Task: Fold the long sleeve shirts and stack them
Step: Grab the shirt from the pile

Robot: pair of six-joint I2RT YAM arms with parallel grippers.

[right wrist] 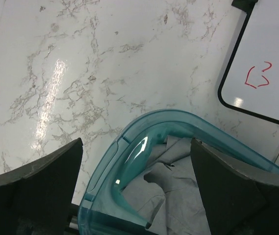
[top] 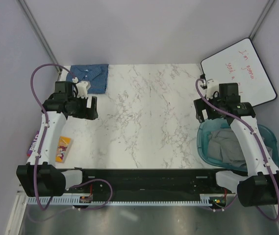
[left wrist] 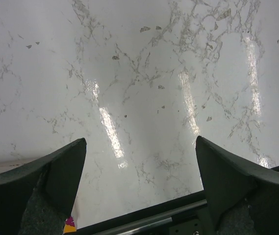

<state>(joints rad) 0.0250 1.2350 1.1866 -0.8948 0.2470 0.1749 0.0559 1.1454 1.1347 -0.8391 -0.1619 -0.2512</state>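
Observation:
My right gripper moves back and to the right in the top view next, before lowering to the grey shirt, because its open fingers straddle the bin's rim.
The blue checked shirt lies folded at the table's far left corner. A crumpled plain grey shirt sits inside the teal bin at the right. My left gripper hovers open over bare marble in front of the blue shirt, its fingers wide apart with nothing between them. My right gripper hangs open above the bin's far left rim. In the right wrist view the grey shirt and the bin's rim show between the open jaws of that gripper.
A whiteboard with red writing leans at the back right, beside the bin, its corner close to my right gripper. A colourful book lies near the left arm's base. A black rail runs along the near edge.

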